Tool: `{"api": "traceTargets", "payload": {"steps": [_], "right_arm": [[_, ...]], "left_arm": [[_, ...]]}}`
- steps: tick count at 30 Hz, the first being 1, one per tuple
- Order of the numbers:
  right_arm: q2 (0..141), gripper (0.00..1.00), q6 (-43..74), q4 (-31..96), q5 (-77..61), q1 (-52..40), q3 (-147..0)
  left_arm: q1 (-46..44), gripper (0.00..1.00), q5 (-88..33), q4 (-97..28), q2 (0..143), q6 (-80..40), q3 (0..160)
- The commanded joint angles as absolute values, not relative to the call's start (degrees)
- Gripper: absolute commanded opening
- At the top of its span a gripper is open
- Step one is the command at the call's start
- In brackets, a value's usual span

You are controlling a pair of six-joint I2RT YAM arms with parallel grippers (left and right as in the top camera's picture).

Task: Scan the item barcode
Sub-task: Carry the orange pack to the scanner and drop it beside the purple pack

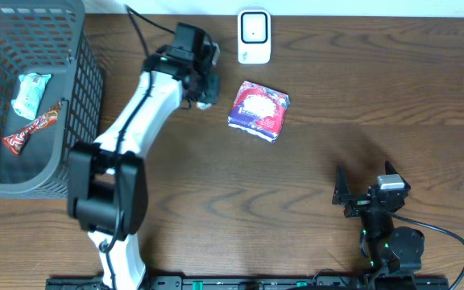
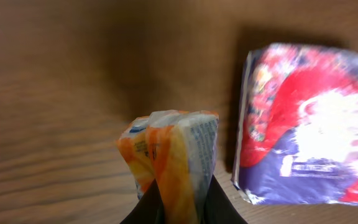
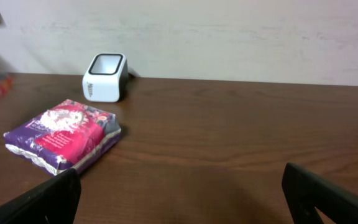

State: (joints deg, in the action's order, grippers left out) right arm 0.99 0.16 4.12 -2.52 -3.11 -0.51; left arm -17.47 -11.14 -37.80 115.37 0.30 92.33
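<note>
The held packet still hangs above the wood, so my left gripper will next lower it onto the table beside the purple and red packet.
My left gripper (image 1: pixel 203 90) is shut on a small orange and white packet (image 2: pixel 174 155), which stands up between the dark fingers (image 2: pixel 224 208) in the left wrist view. It hangs just left of a purple and red packet (image 1: pixel 258 110) lying flat on the table, which also shows large in the left wrist view (image 2: pixel 309 134). The white barcode scanner (image 1: pixel 254 36) stands at the table's back edge, behind and to the right of the held packet. No barcode shows on either packet. My right gripper (image 1: pixel 366 196) rests open near the front right, with nothing between its fingers (image 3: pixel 45 199).
A grey plastic basket (image 1: pixel 79 97) stands at the left with a light blue packet (image 1: pixel 31 93) and a red-brown bar (image 1: pixel 29 130) inside. A black cable (image 1: pixel 147 20) loops from each of my arms. A pale wall (image 3: pixel 229 31) rises behind the scanner (image 3: pixel 105 78).
</note>
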Motion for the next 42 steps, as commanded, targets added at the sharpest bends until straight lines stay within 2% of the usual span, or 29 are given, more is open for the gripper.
{"api": "traceTargets", "payload": {"steps": [1,7,13,16,20,28,35,36,38,42], "right_arm": [[0.75,0.99,-0.47,4.25,-2.02,-2.66,-0.34],[0.75,0.99,-0.47,4.25,-2.02,-2.66,-0.34],[0.75,0.99,-0.47,4.25,-2.02,-2.66,-0.34],[0.75,0.99,-0.47,4.25,-2.02,-2.66,-0.34],[0.75,0.99,-0.47,4.25,-2.02,-2.66,-0.34],[0.75,0.99,-0.47,4.25,-2.02,-2.66,-0.34],[0.75,0.99,-0.47,4.25,-2.02,-2.66,-0.34],[0.75,0.99,-0.47,4.25,-2.02,-2.66,-0.34],[0.75,0.99,-0.47,4.25,-2.02,-2.66,-0.34],[0.75,0.99,-0.47,4.25,-2.02,-2.66,-0.34]], "left_arm": [[-19.84,0.08,-10.02,-38.89,117.78,1.45,92.12],[-23.57,0.08,-10.09,-41.39,119.87,-0.19,92.09],[-26.41,0.07,-21.52,-41.98,119.85,-0.69,92.12],[-27.27,0.08,-22.59,-41.95,119.81,-0.69,92.12],[-27.22,0.07,-17.87,-41.06,119.81,-0.67,92.12],[-26.35,0.07,4.89,-38.61,119.81,-2.76,92.12],[-26.33,0.11,4.99,-36.34,119.85,-6.57,92.09],[-26.33,0.15,4.97,-36.14,119.85,-6.72,92.09],[-26.33,0.27,4.97,-36.16,119.85,-8.08,92.09],[-26.33,0.27,4.27,-36.12,119.85,-10.87,92.09]]}}
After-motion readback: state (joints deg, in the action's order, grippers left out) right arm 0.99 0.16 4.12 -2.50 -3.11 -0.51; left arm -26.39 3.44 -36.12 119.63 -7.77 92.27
